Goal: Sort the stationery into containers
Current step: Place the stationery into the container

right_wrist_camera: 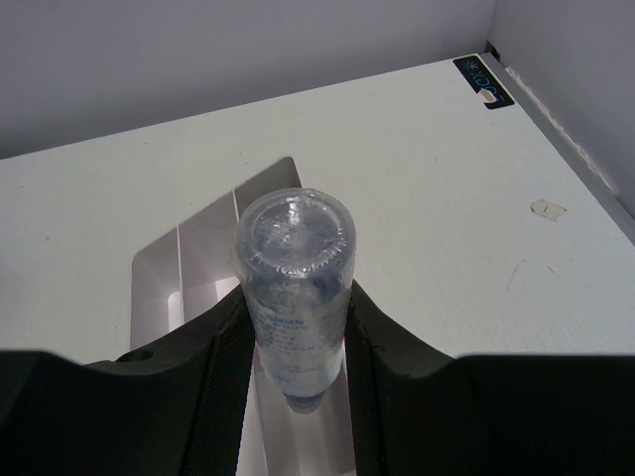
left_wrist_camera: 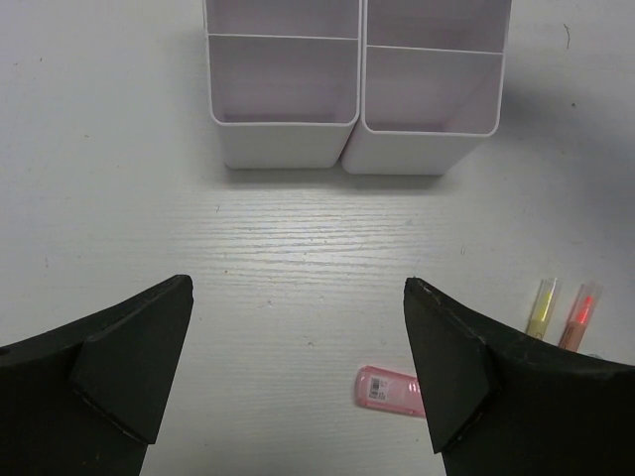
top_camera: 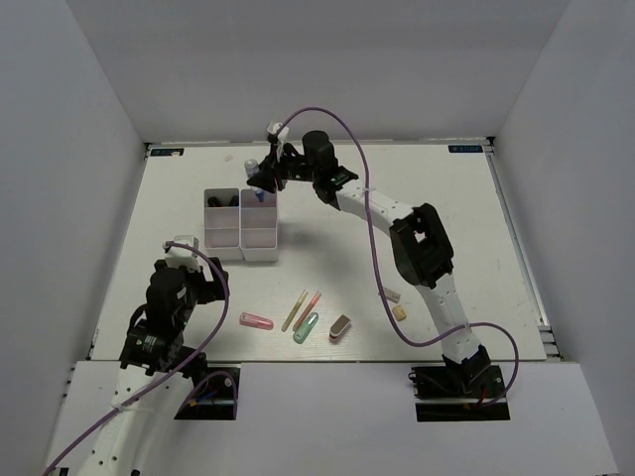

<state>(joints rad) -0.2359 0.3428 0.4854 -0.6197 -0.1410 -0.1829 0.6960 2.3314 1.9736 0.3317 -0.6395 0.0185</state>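
Observation:
I will lower the clear blue-capped bottle [right_wrist_camera: 295,288] with my right gripper, cap down, toward an open far section [right_wrist_camera: 213,248] of the organizer box, and then I will open the gripper.
The white organizer box [top_camera: 241,236] stands left of centre; its near end shows in the left wrist view [left_wrist_camera: 288,149]. My right gripper [top_camera: 262,180] is shut on the clear blue-capped bottle [right_wrist_camera: 295,288], cap down, over the box's far right compartment [right_wrist_camera: 213,248]. My left gripper [left_wrist_camera: 298,342] is open and empty above bare table near the box. On the table lie a pink capsule [top_camera: 255,320], a yellow pen [top_camera: 295,309], a pink pen [top_camera: 311,304], a teal tube [top_camera: 305,327], a grey block [top_camera: 339,326] and two tan blocks [top_camera: 396,303]. The pink capsule [left_wrist_camera: 387,389] lies by my right finger.
A dark item [top_camera: 219,200] sits in the box's far left compartment. White walls enclose the table on three sides. The right arm [top_camera: 417,248] stretches across the middle of the table. A small white scrap [right_wrist_camera: 547,209] lies near the far left corner.

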